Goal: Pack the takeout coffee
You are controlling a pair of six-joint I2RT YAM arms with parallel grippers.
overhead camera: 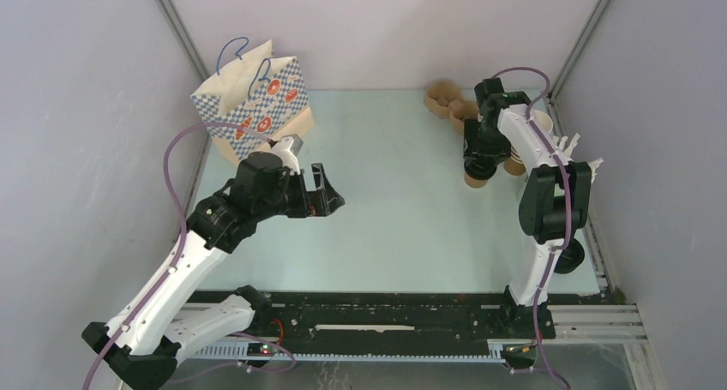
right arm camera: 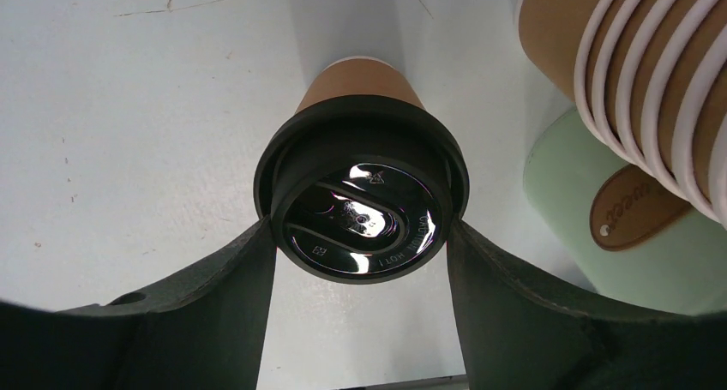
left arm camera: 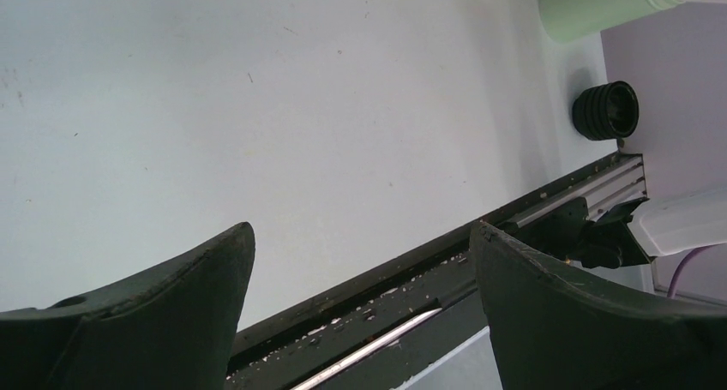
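My right gripper should go left in the top view and slightly outward, then release the takeout coffee cup on the bare tabletop, as stacked cups crowd it.
One takeout coffee cup, brown kraft paper with a shiny black lid, stands on the table at the right rear; the top view shows it under the right wrist. My right gripper points straight down on it, with both fingertips against the sides of the lid. I see no second lidded cup. My left gripper is open and empty, held above the table left of centre.
A patterned paper bag stands at the back left. A brown pulp cup carrier lies at the back right. A stack of lidless cups and a mint-green container lie right beside the cup. Loose black lids sit near the right edge.
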